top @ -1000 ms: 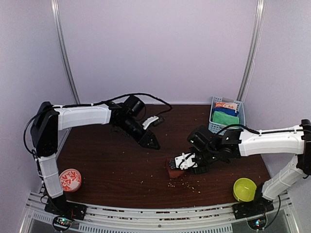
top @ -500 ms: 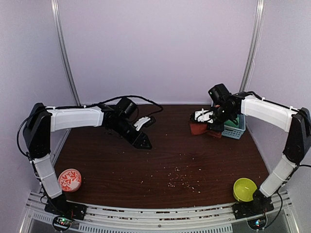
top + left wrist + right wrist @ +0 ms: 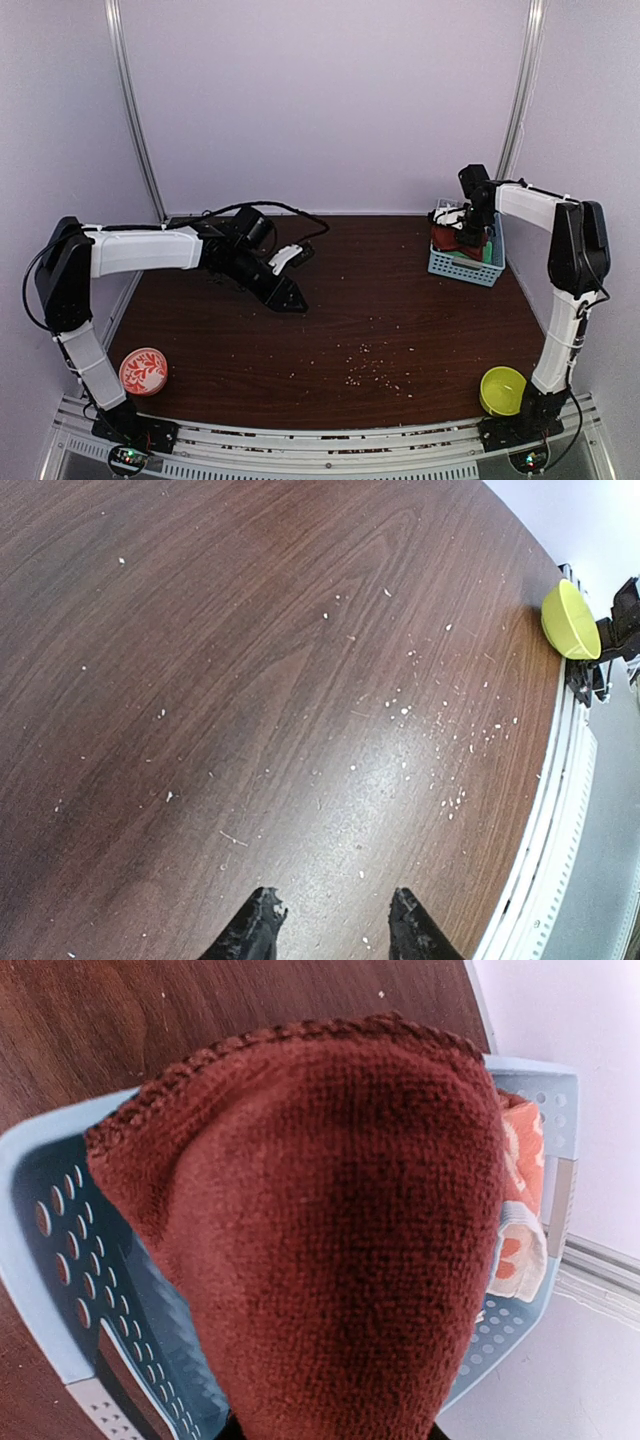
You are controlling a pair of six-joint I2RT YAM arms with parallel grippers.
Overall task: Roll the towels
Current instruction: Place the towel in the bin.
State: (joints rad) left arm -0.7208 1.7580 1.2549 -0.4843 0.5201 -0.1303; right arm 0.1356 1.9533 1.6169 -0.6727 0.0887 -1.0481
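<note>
Open space shows in the basket's near end [image 3: 463,254] [image 3: 165,1305], beside the basket's side with the handle slot, so my right gripper should go down in there next and release the rolled towel.
A rolled rust-red towel [image 3: 330,1240] fills the right wrist view and hangs over the light-blue basket [image 3: 40,1160]. My right gripper [image 3: 457,226] is shut on this towel [image 3: 446,239] at the back right, above the basket [image 3: 466,268]; its fingers are hidden behind the cloth in the wrist view. A strip of green towel [image 3: 482,254] shows inside the basket. My left gripper [image 3: 290,300] hovers over bare table at the middle left. Its jaws [image 3: 330,920] stand open with nothing between them.
An orange-and-white cloth [image 3: 520,1210] lies in the basket's far end. A yellow-green bowl [image 3: 503,390] sits at the front right and a red patterned bowl [image 3: 144,370] at the front left. Crumbs [image 3: 370,365] are scattered over the dark wooden table.
My right arm has carried the rust-red towel from the table's middle to above the basket at the back right. The left arm has drawn back slightly to the left.
</note>
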